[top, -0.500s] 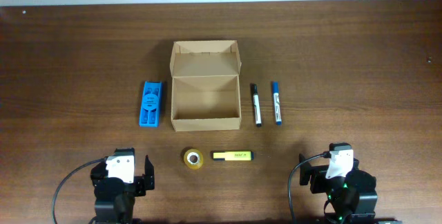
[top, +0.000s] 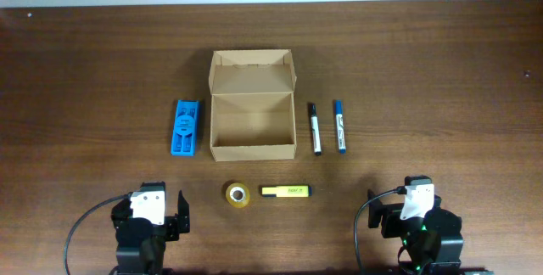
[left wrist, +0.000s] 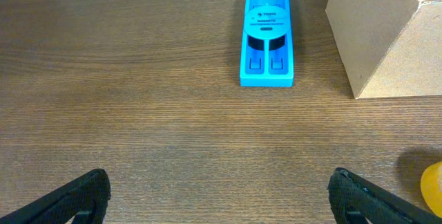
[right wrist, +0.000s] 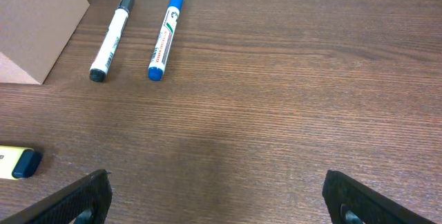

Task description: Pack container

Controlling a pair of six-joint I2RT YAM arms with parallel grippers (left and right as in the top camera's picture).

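I should next move my right gripper outward and then down onto the marker's white body (top: 339, 123) (right wrist: 168, 26) beside the far blue cap, because the blue marker is outside the open container.
The tan cardboard container (top: 252, 125) stands open at the table's middle, its flap lid raised at the back; its corner shows in the left wrist view (left wrist: 383, 37) and the right wrist view (right wrist: 34, 23). A blue plastic case (top: 185, 126) (left wrist: 267, 41) lies left of it. A black marker (top: 315, 128) (right wrist: 110, 36) and a blue marker (top: 340, 126) (right wrist: 166, 34) lie to its right. A yellow tape roll (top: 238, 195) and a yellow highlighter (top: 286, 192) lie in front of it. My left gripper (left wrist: 217, 196) and right gripper (right wrist: 215, 196) are open and empty near the front edge.
The dark wooden table (top: 424, 71) reaches a pale wall at the back. The arm bases (top: 148, 224) (top: 420, 220) sit at the front left and front right.
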